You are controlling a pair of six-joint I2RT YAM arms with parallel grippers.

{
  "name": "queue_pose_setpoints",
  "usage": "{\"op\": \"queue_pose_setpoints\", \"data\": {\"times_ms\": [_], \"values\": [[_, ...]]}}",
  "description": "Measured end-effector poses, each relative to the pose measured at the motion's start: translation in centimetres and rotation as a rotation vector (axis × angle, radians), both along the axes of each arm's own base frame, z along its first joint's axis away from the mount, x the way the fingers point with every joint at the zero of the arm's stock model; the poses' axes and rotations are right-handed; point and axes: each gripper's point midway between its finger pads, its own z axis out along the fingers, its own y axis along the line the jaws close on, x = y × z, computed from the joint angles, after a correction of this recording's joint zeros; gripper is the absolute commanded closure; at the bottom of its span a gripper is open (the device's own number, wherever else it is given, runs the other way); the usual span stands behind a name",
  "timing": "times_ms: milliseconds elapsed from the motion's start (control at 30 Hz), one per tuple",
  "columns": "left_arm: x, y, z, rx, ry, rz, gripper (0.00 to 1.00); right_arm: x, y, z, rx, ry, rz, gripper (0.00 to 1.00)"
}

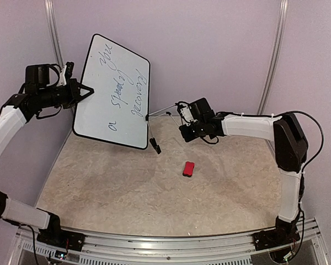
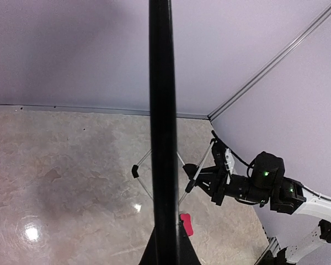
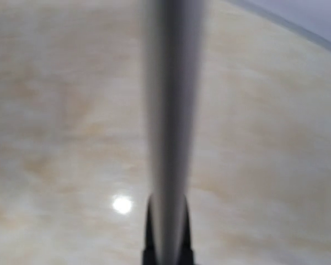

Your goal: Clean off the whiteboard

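My right gripper lowers the still-raised stand leg (image 1: 160, 111) onto the bare tabletop behind the red eraser block next and releases it, since that clear spot lies below the gripper.
The whiteboard (image 1: 113, 91), covered in dark handwriting, is held up off the table and tilted, its lower edge near the back left. My left gripper (image 1: 83, 91) is shut on its left rim. In the left wrist view that rim runs edge-on as a black bar (image 2: 163, 110) out of my left gripper (image 2: 165, 248). A thin metal stand leg (image 1: 160, 111) sticks out from the board's right side. My right gripper (image 1: 179, 109) is shut on it. In the right wrist view the leg is a blurred grey rod (image 3: 168, 110) between my right gripper's (image 3: 167, 243) jaws.
A small red eraser block (image 1: 188, 169) lies on the beige table (image 1: 127, 193) in front of the right gripper, also visible beside the rim (image 2: 186, 224). A second stand leg with a black foot (image 1: 155, 146) hangs down to the table. Lilac walls close the back and sides.
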Motion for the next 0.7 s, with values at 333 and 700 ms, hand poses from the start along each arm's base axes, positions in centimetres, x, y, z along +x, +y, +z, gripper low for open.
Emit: {"op": "queue_pose_setpoints", "data": {"times_ms": [333, 700], "values": [[-7.5, 2.6, 3.7, 0.072, -0.101, 0.078, 1.00, -2.2, 3.4, -8.0, -0.106, 0.135, 0.099, 0.98], [-6.8, 1.3, 1.6, 0.171, 0.001, -0.001, 1.00, -1.8, 4.0, -8.3, -0.127, 0.125, 0.134, 0.25]]}}
